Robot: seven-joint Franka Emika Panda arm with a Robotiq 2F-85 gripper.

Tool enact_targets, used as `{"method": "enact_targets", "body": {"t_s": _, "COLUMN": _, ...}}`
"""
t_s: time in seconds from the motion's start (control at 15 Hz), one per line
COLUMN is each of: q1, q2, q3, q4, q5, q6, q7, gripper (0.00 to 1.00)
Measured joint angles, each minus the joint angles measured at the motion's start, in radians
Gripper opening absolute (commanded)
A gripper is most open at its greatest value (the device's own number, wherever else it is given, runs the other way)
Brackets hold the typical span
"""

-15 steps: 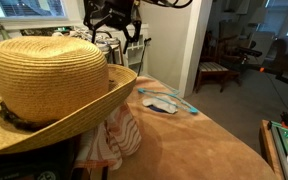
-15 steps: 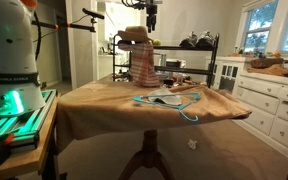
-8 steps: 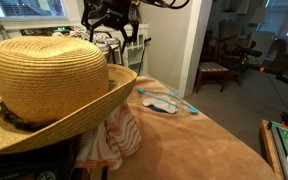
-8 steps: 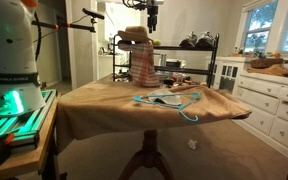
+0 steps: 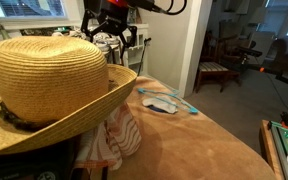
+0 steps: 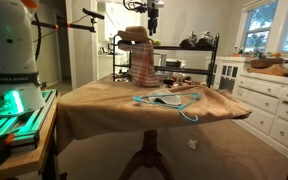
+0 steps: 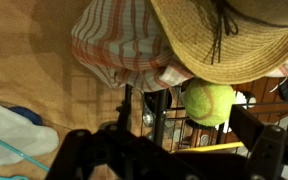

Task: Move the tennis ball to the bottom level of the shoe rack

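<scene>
The tennis ball (image 7: 209, 103) lies below my gripper, nearer one open finger, so I should next move my gripper down and toward the right in the wrist view onto it.
The yellow-green tennis ball (image 7: 209, 103) lies on a wire level of the black shoe rack (image 7: 154, 118), right under the brim of a straw hat (image 7: 229, 35). My gripper (image 7: 179, 152) hangs above it, open and empty, with its dark fingers on either side of the view's lower edge. In both exterior views the gripper (image 5: 114, 27) (image 6: 149, 12) is beside the hat (image 6: 134, 35) and just above the rack. The ball is hidden in the first exterior view.
A striped cloth (image 7: 119, 45) (image 6: 144, 65) hangs under the hat. A blue hanger and a white cloth (image 5: 164, 102) (image 6: 169, 98) lie on the brown-covered table (image 6: 104, 105). Shoes (image 6: 197, 41) sit on the rack's top. A white dresser (image 6: 274, 105) stands beside it.
The gripper has shifted slightly to the left above the rack in an exterior view. Nothing else has moved.
</scene>
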Motion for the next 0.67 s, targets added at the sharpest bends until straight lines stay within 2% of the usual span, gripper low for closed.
{"method": "enact_targets", "body": {"t_s": 0.67, "q1": 0.034, "q2": 0.135, "q3": -0.011, "q4": 0.158, "q5": -0.012, "q6": 0.002, "q7": -0.007, "gripper": 1.00}}
